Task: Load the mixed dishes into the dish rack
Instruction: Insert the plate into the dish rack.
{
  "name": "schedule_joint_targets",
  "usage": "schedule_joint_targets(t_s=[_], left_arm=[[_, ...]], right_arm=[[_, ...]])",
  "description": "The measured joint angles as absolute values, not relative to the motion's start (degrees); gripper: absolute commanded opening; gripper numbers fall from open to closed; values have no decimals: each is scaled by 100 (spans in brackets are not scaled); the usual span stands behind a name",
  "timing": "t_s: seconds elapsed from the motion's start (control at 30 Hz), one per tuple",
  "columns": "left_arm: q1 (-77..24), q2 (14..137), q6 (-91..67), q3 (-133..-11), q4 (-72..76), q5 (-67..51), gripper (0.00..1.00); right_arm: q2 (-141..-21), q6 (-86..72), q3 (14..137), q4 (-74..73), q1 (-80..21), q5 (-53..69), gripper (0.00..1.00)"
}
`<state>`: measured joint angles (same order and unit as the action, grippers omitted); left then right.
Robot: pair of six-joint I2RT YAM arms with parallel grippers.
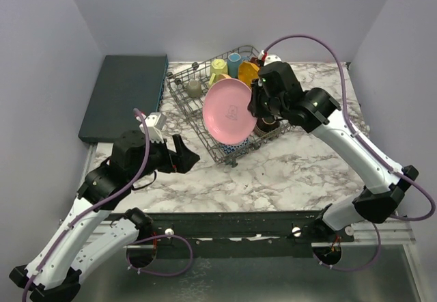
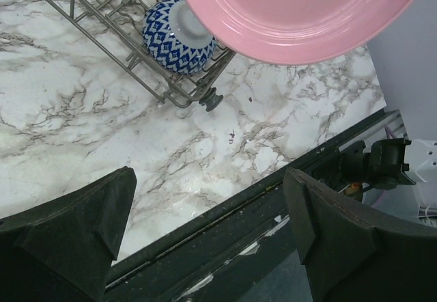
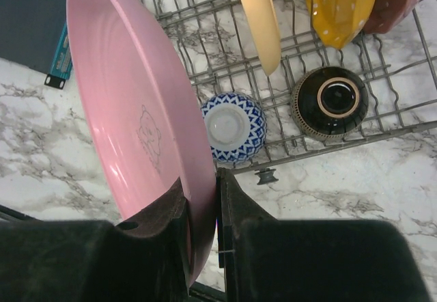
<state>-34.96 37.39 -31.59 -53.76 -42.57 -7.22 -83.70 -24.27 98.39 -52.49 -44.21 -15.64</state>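
My right gripper swings down and to the left in the top view next. That is because the rack's bare wires beside the tan plate (image 3: 261, 16) lie free below it there.
My right gripper (image 1: 257, 105) is shut on the rim of a pink plate (image 1: 229, 111) and holds it on edge above the near part of the grey wire dish rack (image 1: 179, 89). In the right wrist view the pink plate (image 3: 136, 124) sits between my fingers (image 3: 235, 213). In the rack lie a blue patterned bowl (image 3: 234, 127), a brown bowl (image 3: 330, 102), a tan plate (image 3: 261, 16), an orange plate (image 3: 339, 5) and a dark red plate (image 3: 396, 1). Yellow (image 1: 218, 67), blue (image 1: 234, 61) and olive-grey (image 1: 194, 88) mugs stand at the rack's back. My left gripper (image 1: 186, 156) is open and empty over the marble.
A flat dark teal slab (image 1: 125, 93) lies at the far left beside the rack. The marble table (image 1: 287, 172) ends in a dark metal rail (image 2: 225, 213) at the near edge. Grey walls close in the left, back and right.
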Motion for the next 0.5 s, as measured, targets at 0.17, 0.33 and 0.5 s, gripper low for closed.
schedule_joint_targets(t_s=[0.17, 0.33, 0.5], left_arm=[[-3496, 3522, -3164, -5168, -4093, -615, 98], [-3496, 3192, -3168, -4733, -3868, -427, 98], [-3496, 2917, -3177, -4438, -3776, -200, 99]], right_arm=[[-8868, -2335, 10514, -5500, -4661, -2067, 0], [-9408, -2241, 11142, -5728, -4807, -2515, 0], [-9985, -2106, 11754, -5874, -4866, -2867, 0]])
